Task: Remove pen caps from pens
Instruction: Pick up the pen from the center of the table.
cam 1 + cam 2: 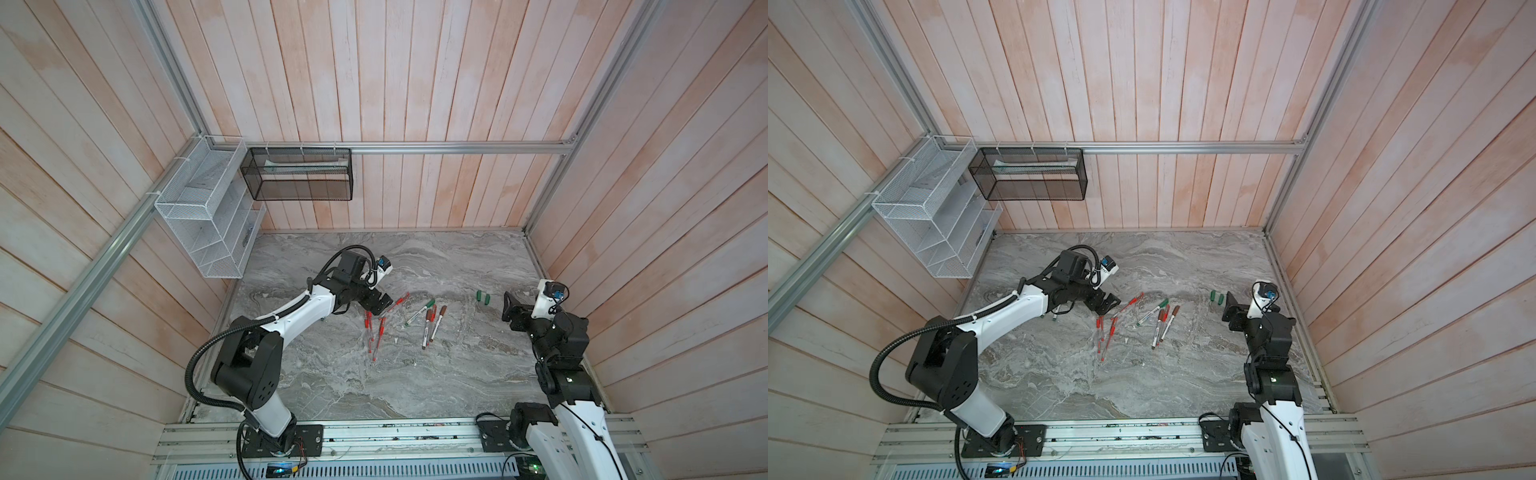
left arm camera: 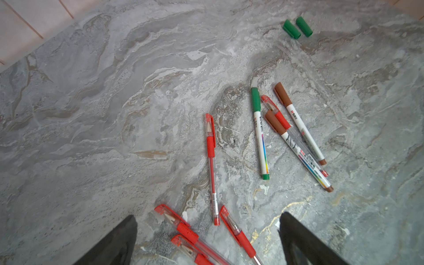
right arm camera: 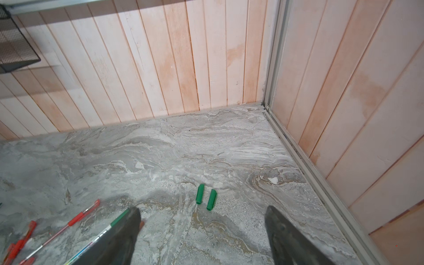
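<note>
I need to move my left gripper down past the pens with red caps onto the white body of the marker next to the green cap, because that cap is still on its marker.
Several pens lie mid-table. Red-capped clear pens (image 1: pixel 376 328) (image 2: pixel 211 165) sit under and ahead of my left gripper (image 1: pixel 380 303) (image 2: pixel 207 216), which hangs open over them and holds nothing. Right of them lie white markers: one with a green cap (image 2: pixel 255 98) and two with brown caps (image 2: pixel 282 94). Two loose green pen caps (image 1: pixel 483 297) (image 3: pixel 200 193) rest side by side on the marble. My right gripper (image 1: pixel 508 307) (image 3: pixel 203 208) stands open and empty just short of them. In the right wrist view one finger (image 3: pixel 124 231) hides part of the green-capped marker (image 3: pixel 118 220).
A white wire basket (image 1: pixel 208 216) and a black mesh basket (image 1: pixel 299 174) hang on the back-left walls. Wooden walls close the marble table (image 1: pixel 374 386) on three sides, and an aluminium rail (image 1: pixel 395 436) runs along the front. A slim stick (image 1: pixel 1057 312) shows under the left arm.
</note>
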